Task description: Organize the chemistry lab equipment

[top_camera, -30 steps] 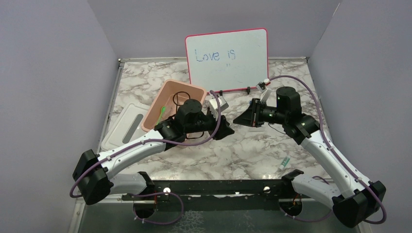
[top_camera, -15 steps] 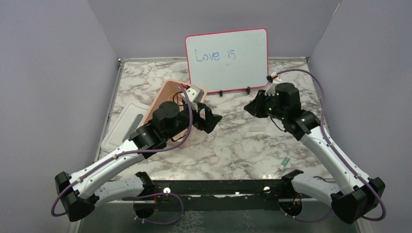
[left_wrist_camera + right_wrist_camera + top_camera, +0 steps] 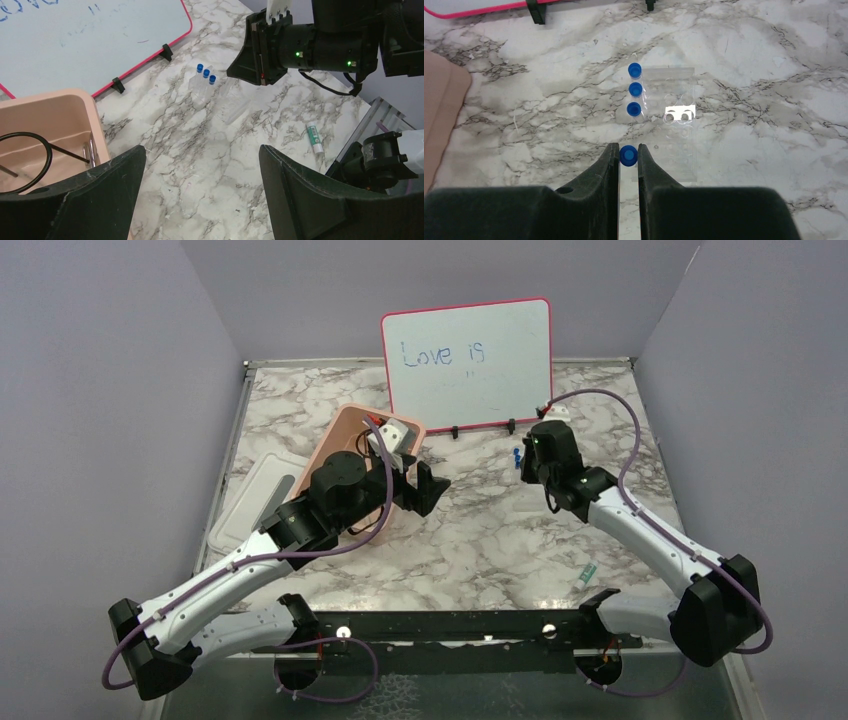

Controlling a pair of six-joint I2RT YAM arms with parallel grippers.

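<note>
The tube in my right gripper comes down onto the clear rack's edge next, beside the nearest standing tube, because the row is empty there.
My right gripper (image 3: 628,156) is shut on a little clear tube with a blue cap (image 3: 628,154), pointing down just above the left edge of a clear rack (image 3: 676,120). Three more blue-capped tubes (image 3: 634,89) stand in a row along the rack's left side. My left gripper (image 3: 201,150) is open and empty above bare marble, beside the pink tub (image 3: 60,102). The tub holds the black wire ring stand (image 3: 30,150) and the thin metal tongs (image 3: 90,152). In the top view the left gripper (image 3: 425,485) is at the tub's right edge and the right gripper (image 3: 525,462) hangs over the tubes (image 3: 516,454).
The pink-framed whiteboard (image 3: 465,360) stands at the back on black feet. The tub's white lid (image 3: 250,502) lies flat left of the tub (image 3: 335,430). A small green-and-white stick (image 3: 587,573) lies near the front right, also in the left wrist view (image 3: 314,138).
My left gripper opened wide and drew back left toward the tub. My right arm swung toward the whiteboard and tipped its gripper down over the tube rack.
</note>
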